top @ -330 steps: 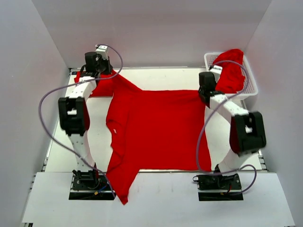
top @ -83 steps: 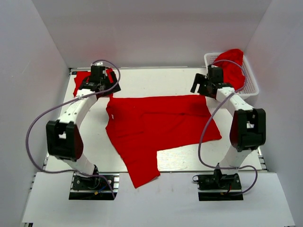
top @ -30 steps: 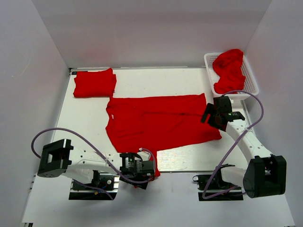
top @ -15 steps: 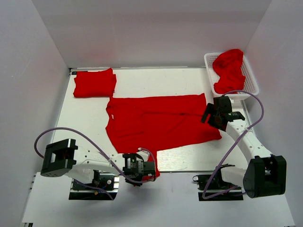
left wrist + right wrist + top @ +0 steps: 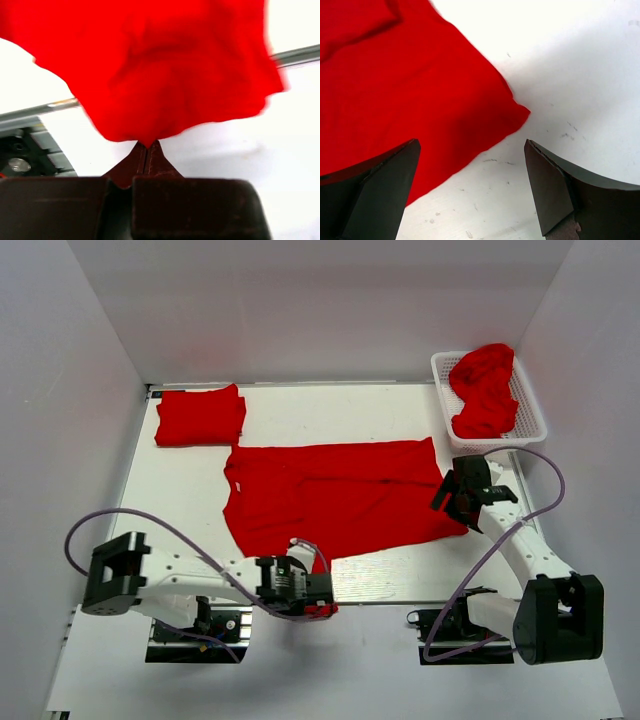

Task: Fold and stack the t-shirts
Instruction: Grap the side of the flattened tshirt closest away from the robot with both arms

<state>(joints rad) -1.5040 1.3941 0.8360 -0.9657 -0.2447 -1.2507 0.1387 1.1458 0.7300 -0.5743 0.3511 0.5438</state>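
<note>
The right gripper's open fingers are already on both sides of that hem of the red t-shirt from above, so the right gripper will next move down onto the hem at the red t-shirt's pointed near corner [image 5: 462, 531] [image 5: 516, 119].
One red t-shirt [image 5: 340, 495] lies partly folded in the middle of the table. Its near sleeve hangs at the front edge, and my left gripper [image 5: 320, 588] is shut on it. In the left wrist view the closed fingertips [image 5: 146, 150] pinch the lowest point of the bunched red cloth [image 5: 160, 70]. My right gripper [image 5: 462, 502] hovers open over the shirt's near right corner [image 5: 517, 112], its fingers [image 5: 385, 190] straddling the hem with bare table between them. A folded t-shirt [image 5: 200, 415] lies at the back left. Another t-shirt [image 5: 485, 390] lies crumpled in the basket.
The white lattice basket [image 5: 440, 365] stands at the back right corner. White walls close in the table on three sides. A metal rail [image 5: 50, 105] runs along the table's front edge beside the left gripper. Both arm bases [image 5: 195, 625] sit at the near edge.
The left gripper has come down from the back left to the sleeve hanging at the front edge and is shut on it. The right gripper has shifted toward the near side and opened.
</note>
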